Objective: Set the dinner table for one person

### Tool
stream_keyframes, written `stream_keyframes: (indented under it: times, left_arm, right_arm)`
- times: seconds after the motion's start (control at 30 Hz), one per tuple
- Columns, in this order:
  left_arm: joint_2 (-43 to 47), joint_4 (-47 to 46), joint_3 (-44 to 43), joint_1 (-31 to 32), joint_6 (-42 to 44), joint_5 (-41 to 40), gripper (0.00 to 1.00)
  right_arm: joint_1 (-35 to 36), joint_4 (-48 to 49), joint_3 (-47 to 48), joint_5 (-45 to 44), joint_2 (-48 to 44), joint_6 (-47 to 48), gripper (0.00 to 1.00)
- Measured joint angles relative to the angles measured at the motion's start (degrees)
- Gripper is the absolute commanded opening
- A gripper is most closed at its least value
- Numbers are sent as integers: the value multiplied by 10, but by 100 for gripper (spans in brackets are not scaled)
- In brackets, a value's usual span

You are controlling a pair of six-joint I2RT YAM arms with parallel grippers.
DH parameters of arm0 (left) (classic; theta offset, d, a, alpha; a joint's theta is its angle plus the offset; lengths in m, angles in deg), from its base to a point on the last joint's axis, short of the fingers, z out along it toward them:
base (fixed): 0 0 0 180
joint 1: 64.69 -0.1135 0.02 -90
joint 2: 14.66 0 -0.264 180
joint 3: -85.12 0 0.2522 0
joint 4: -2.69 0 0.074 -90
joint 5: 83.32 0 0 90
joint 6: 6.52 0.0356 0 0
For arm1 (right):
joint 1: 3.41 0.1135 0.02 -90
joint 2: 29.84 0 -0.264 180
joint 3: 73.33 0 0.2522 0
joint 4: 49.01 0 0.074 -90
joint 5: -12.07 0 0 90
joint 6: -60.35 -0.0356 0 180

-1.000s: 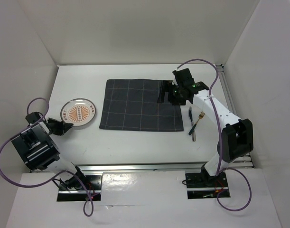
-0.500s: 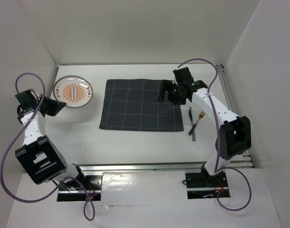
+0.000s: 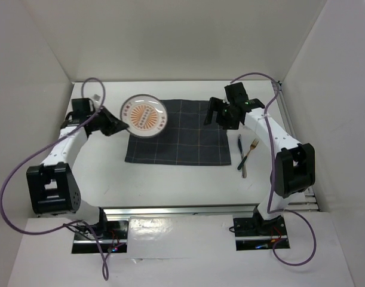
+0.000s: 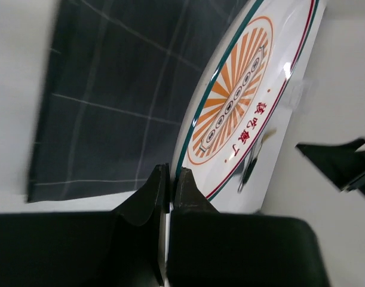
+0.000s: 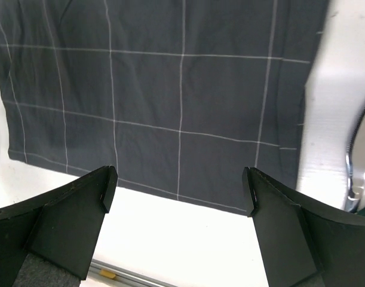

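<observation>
The mat's empty middle lies below my left gripper and to its right in the top view, so I should carry the plate (image 3: 144,115) that way, lower and release it.
A round plate (image 3: 144,115) with an orange sunburst pattern hangs tilted over the far left corner of the dark grey checked mat (image 3: 182,140). My left gripper (image 3: 119,125) is shut on the plate's left rim. In the left wrist view the jaws (image 4: 170,179) pinch the green-edged rim of the plate (image 4: 242,113), with the mat (image 4: 110,89) below. My right gripper (image 3: 215,113) stands open over the mat's far right corner. In the right wrist view it (image 5: 179,185) holds nothing above the mat (image 5: 170,101). The mat lies on the white dinner table (image 3: 170,179).
A fork (image 3: 249,152) and a dark-handled piece of cutlery (image 3: 241,143) lie on the table just right of the mat. White walls enclose the table on three sides. A metal rail (image 3: 188,210) runs along the near edge.
My left arm has swung the plate from the table's left side up and to the right, over the mat's far left corner. The right gripper has drifted slightly back, still open.
</observation>
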Motion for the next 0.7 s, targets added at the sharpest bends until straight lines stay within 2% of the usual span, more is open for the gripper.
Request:
stream_keyframes:
  times: [0.17,0.33,0.47,0.7]
  left_arm:
    - [-109,-26,-27,116,-16,7,0]
    - [-228,-54,-101,186,-33,10,0]
    - [-289,-81,-139,203,-42,11,0]
    - [-334,-91,-150,202,-49,9,1]
  right_arm:
    - [-24,-6,1,-3,-5,0,99]
    - [-44,-12,1,-12,-21,0,99]
    - [-51,-16,0,-19,-43,-2,99]
    - [-56,-35,0,-32,-69,-6,99]
